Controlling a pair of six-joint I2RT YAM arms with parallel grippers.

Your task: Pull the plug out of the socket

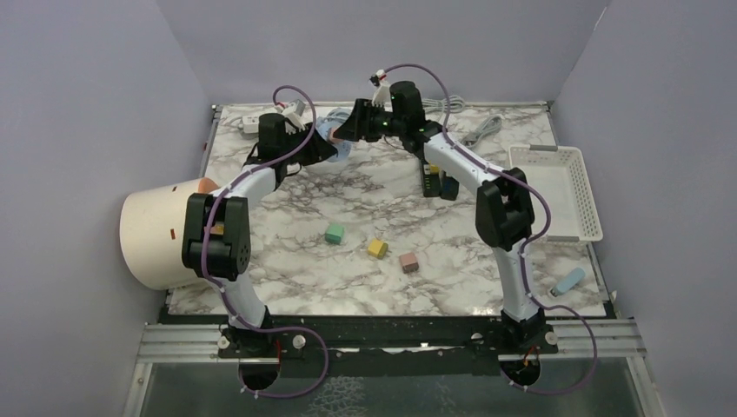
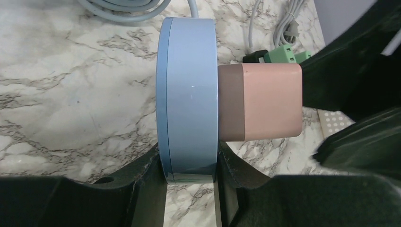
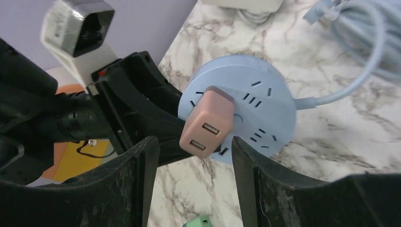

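My left gripper brings the raised socket down and left in the top view next and releases it on the marble by the power strip.
A round light-blue socket [image 2: 189, 94] is held on edge above the marble table, its rim clamped between my left gripper's [image 2: 189, 165] fingers. A pink USB plug [image 2: 265, 101] sits in the socket's face. In the right wrist view the plug [image 3: 208, 123] sticks out from the socket [image 3: 265, 109] toward my right gripper [image 3: 194, 156], which is open. Its fingers stand either side of the plug's end and do not touch it. In the top view both grippers meet at the far middle, left [image 1: 323, 148] and right [image 1: 349, 126]; the socket [image 1: 335, 149] barely shows.
A cream bucket [image 1: 161, 234] lies at the left edge and a white basket [image 1: 561, 191] at the right. Green [image 1: 335, 233], yellow [image 1: 376, 248] and pink [image 1: 408, 262] blocks lie mid-table. A white power strip [image 1: 252, 124] and grey cables [image 1: 469, 117] lie at the back.
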